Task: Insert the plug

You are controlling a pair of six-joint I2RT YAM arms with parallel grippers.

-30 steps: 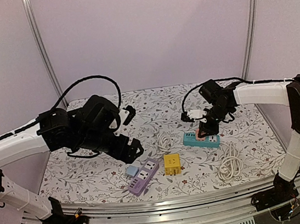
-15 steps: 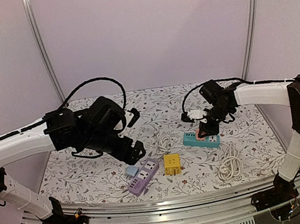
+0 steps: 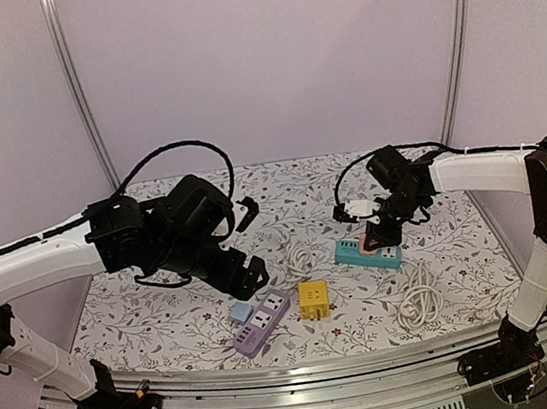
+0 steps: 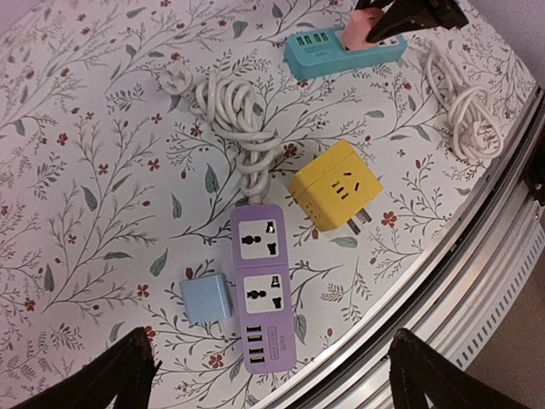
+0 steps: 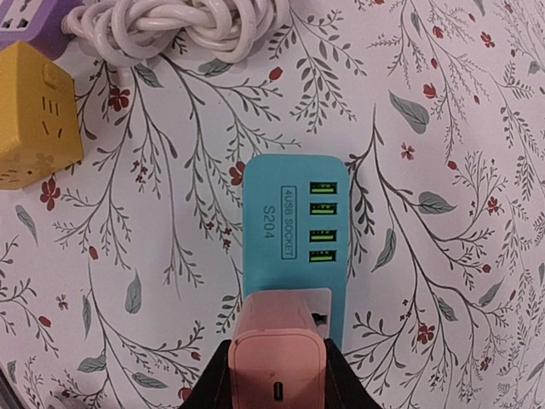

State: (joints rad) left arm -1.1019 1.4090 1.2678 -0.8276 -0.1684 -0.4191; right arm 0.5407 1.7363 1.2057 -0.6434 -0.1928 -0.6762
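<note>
I will press my right gripper down toward the power strip's white socket side (image 3: 367,251) (image 5: 319,300), nudging outward, and release the pink plug there, because it already stands over its socket.
A pink plug (image 5: 279,341) stands on the white socket face of the teal power strip (image 5: 289,230), with my right gripper (image 5: 279,379) shut on its sides. Its prongs are hidden under its body. In the top view the pink plug (image 3: 363,244) and teal power strip (image 3: 371,254) lie at the right middle under the right gripper (image 3: 372,236). My left gripper (image 4: 271,358) hangs open above a purple power strip (image 4: 262,290) and a light blue plug (image 4: 205,300) that lies beside it. The left gripper (image 3: 249,246) holds nothing.
A yellow cube adapter (image 3: 313,300) lies on its side right of the purple power strip (image 3: 262,323). A white cord (image 4: 230,111) runs back from the purple strip. Another coiled white cord (image 3: 419,298) lies front right. The table's metal front rail (image 4: 477,281) is close.
My left arm has hardly moved and still hangs over the purple strip and blue plug. The right gripper and the pink plug have hardly moved.
</note>
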